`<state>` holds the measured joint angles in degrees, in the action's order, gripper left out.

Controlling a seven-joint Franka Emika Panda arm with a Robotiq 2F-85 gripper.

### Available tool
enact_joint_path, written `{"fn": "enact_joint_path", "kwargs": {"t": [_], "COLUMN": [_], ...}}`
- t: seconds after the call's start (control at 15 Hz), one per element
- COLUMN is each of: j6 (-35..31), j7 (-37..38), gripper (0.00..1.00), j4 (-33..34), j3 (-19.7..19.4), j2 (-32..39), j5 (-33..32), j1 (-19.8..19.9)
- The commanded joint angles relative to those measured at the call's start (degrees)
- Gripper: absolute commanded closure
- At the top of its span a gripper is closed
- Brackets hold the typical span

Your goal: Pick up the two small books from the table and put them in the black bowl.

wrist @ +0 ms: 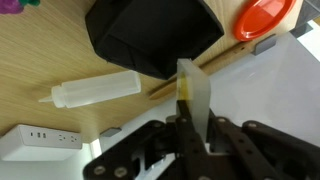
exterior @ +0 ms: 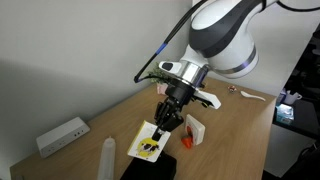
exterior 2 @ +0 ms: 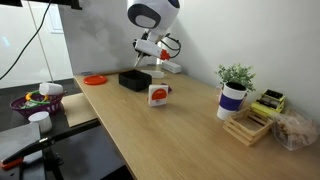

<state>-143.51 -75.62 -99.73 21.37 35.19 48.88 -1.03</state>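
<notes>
Next, my gripper turns upright, before it lowers the small white book into the black bowl toward the bowl's side nearest the purple toy.
My gripper is shut on the small white book with yellow-and-black marks and holds it in the air, tilted, just above the black bowl. In the wrist view the book stands edge-on between the fingers, with the black bowl beyond it. The other small book, with a red-and-black picture, stands upright on the table beside the bowl; it also shows in an exterior view. In the exterior view from the far end of the table, the gripper hangs over the bowl.
A white power strip and a tall white cylinder-shaped bottle lie near the wall. An orange plate sits by the bowl. A white-and-dark-blue cup with a plant and a wooden stand are on the table.
</notes>
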Motion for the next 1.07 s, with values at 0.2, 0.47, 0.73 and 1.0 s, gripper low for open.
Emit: {"fn": "enact_joint_path", "kwargs": {"t": [0.2, 0.47, 0.73, 1.0], "j6": [-2.60, -5.41, -5.36, -3.97], "j7": [9.52, 21.86, 36.89, 48.66], "gripper": [0.96, 0.96, 0.96, 0.96], "j4": [2.69, 2.66, 2.70, 3.14], "j3": [-3.18, -6.55, -7.77, -7.26], "j2": [2.81, 3.26, 3.82, 4.60], "j5": [-2.08, -11.34, -25.02, -35.41], "j1": [-4.22, -8.07, -9.75, -10.04]}}
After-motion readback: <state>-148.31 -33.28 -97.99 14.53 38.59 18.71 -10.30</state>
